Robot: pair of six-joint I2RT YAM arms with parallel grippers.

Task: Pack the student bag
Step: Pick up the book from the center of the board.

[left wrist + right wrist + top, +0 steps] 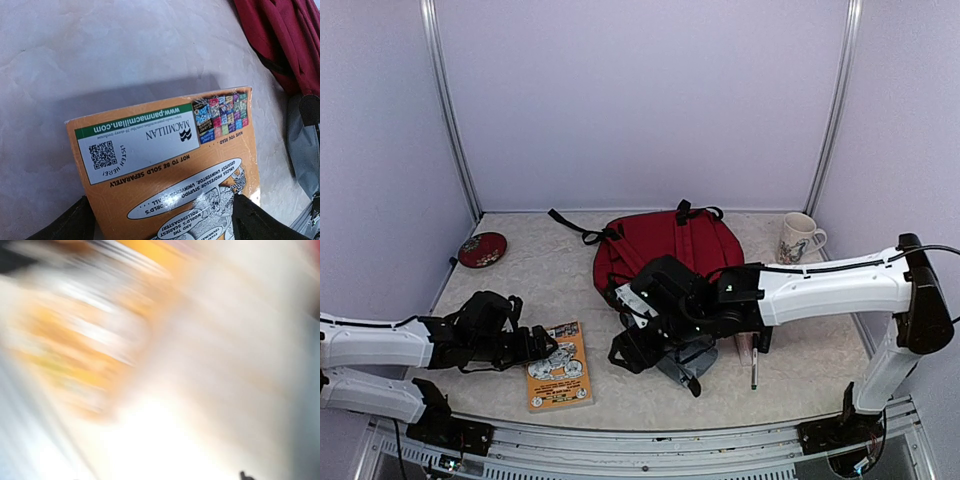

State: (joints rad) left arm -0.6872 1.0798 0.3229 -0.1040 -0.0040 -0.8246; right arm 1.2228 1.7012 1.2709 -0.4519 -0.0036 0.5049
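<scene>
I next need to sweep my right gripper down to the book's free edge by the pouch, to the gripper's left in the top view, opposite my left gripper.
The student bag (660, 245) is a dark-red backpack lying flat at the back middle of the table; its red fabric (280, 35) fills the upper right corner of the left wrist view. An orange book (560, 368) lies at the front left. My left gripper (548, 350) is low over its edge. In the left wrist view the book's (165, 150) cover runs between the two black fingers (67, 225), and the left gripper (165, 220) stands open. My right gripper (625, 350) hangs in front of the bag, over a grey pouch (685, 365). The right wrist view is only blur.
A patterned mug (800, 238) stands at the back right and a round red dish (482, 249) at the back left. A pen (754, 368) lies under the right forearm. The grey pouch (302, 145) lies close to the book's right side.
</scene>
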